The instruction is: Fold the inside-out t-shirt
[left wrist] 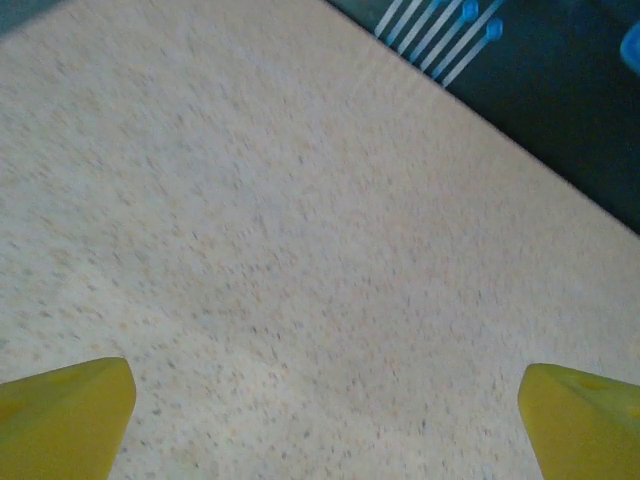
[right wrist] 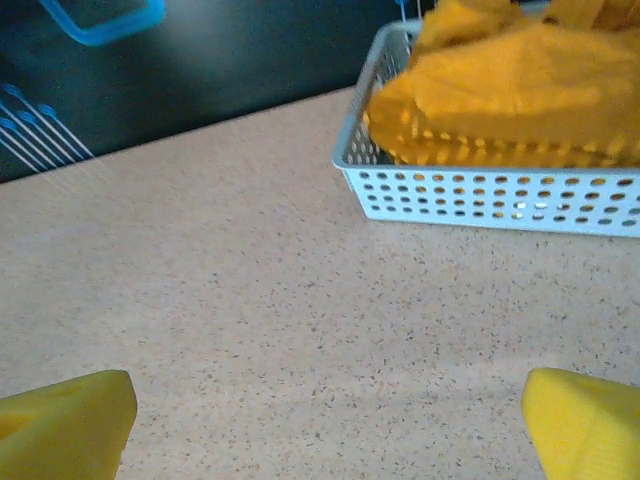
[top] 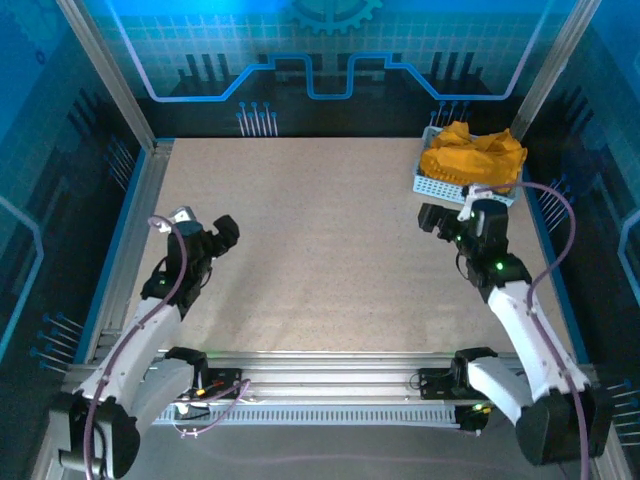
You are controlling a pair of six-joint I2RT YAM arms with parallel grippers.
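My right gripper reaches outward over the basket's near rim next and lowers onto the t-shirt's middle [top: 479,149] to close, since the bulging t-shirt sits in the basket [top: 436,184] outward of it.
The inside-out t-shirt [top: 472,153] is a crumpled mustard-yellow heap in a pale perforated basket [top: 436,184] at the table's back right. In the right wrist view the shirt [right wrist: 510,85] bulges over the basket's rim [right wrist: 480,195]. My right gripper [top: 436,222] hovers just in front of the basket, open, with nothing between its yellow fingertips [right wrist: 70,425]. My left gripper [top: 222,232] is at the left side of the table, far from the shirt, open over bare tabletop, its yellow fingertips [left wrist: 65,415] wide apart.
The speckled beige tabletop [top: 310,240] is bounded by aluminium rails on the left [top: 130,230] and near edge [top: 330,365]. Dark blue patterned walls close the back and sides.
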